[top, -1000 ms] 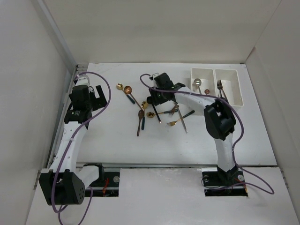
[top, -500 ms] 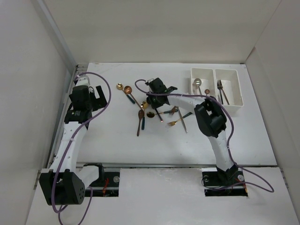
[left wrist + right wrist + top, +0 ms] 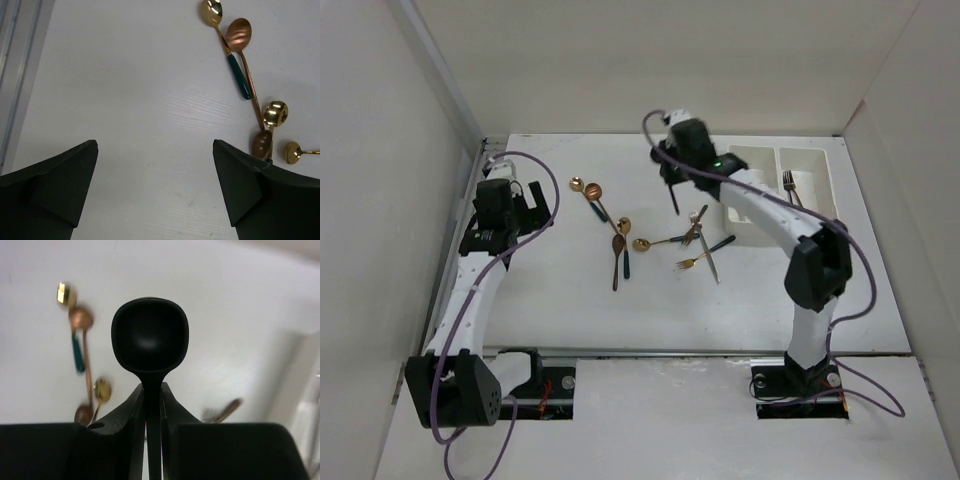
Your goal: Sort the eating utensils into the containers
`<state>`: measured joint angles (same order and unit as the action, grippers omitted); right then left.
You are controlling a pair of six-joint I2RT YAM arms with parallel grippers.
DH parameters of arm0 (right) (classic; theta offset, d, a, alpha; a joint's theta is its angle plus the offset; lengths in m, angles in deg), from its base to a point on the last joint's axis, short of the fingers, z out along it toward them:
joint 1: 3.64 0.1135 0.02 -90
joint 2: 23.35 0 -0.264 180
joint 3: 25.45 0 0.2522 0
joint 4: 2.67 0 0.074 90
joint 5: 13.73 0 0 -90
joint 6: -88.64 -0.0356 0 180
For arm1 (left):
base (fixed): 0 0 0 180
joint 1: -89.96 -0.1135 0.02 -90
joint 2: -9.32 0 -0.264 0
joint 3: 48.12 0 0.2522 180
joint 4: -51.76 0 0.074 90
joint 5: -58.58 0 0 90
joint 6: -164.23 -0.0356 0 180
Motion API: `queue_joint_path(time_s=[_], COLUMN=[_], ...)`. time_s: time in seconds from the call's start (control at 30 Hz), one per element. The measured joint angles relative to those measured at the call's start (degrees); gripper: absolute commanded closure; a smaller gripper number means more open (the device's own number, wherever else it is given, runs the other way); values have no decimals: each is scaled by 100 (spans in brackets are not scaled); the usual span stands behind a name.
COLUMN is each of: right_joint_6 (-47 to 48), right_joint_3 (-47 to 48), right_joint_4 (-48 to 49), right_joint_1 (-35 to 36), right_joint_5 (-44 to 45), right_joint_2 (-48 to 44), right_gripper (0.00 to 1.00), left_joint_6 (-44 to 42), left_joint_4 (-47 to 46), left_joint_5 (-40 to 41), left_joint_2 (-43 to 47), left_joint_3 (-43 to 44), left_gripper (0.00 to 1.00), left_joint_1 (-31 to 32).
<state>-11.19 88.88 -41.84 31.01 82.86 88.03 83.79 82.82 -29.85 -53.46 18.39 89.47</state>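
I will next move my left gripper to its right in the top view and lower it around the gold spoon's green handle [image 3: 598,211] [image 3: 239,77], which lies unsorted below.
My right gripper [image 3: 674,172] is shut on a black spoon [image 3: 672,200] and holds it above the table, left of the containers. In the right wrist view the spoon's bowl [image 3: 150,337] stands up from between the closed fingers of the right gripper [image 3: 152,390]. The two joined white bins [image 3: 817,170] sit at the back right; the arm covers part of the left one, and a fork [image 3: 788,182] lies in the right one. Several gold and copper utensils [image 3: 620,245] lie scattered mid-table. My left gripper [image 3: 525,200] is open and empty over bare table [image 3: 155,145].
A gold spoon [image 3: 212,12] and a copper spoon [image 3: 239,34] lie to the right of the left gripper. The table's left edge rail [image 3: 15,75] is close to the left arm. White walls enclose the table.
My right gripper has risen from the utensil pile with the black spoon and swung back and to the right, towards the bins. The left arm has barely shifted.
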Motion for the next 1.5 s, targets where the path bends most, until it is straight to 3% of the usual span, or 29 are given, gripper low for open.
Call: queue_joint_path(time_s=[0.23,0.37,0.53,0.63,0.67,0.73,0.8,0.93,1.17,1.23,1.4,1.5], right_joint_6=[334,487,605,638,634,638,660,649,638,643,658,660], right_joint_3=[278,234,-140,-409,-474,-509,-509,-514,-693,-767,-1038,-1209], right_joint_4=[492,437,214,-2,-48,-107,-90,-109,-96,-55,57,46], right_joint_1=[-1775,-2330,-2385,-2369,-2369,-2382,-2422,-2511,-2498,-2483,-2483,-2483], right_joint_5=[765,984,861,782,767,763,811,848,839,839,848,848], right_joint_2=[-977,-459,426,649,658,654,638,531,-177,-437,-811,-824], right_gripper=[100,100,96,60,36,20,11,11,11,11,11,11], left_joint_6=[17,15,-376,-640,-664,-748,-758,-431,501,625,820,905], left_joint_4=[247,304,664,560,492,323,227,376,841,1014,1257,1255], left_joint_5=[-601,-680,264,857,935,844,514,216,4,13,2,42], left_joint_2=[-1497,-2420,-3407,-3495,-3440,-3283,-3130,-3314,-5230,-5615,-5855,-5873], left_joint_3=[1261,2153,3467,4072,4203,4288,4201,4050,4024,4024,4063,4199], left_gripper=[1,1,1,1,1,1,5,6,25,25,28,37], left_joint_1=[170,503,848,837,804,719,651,966,1554,1534,1482,1480])
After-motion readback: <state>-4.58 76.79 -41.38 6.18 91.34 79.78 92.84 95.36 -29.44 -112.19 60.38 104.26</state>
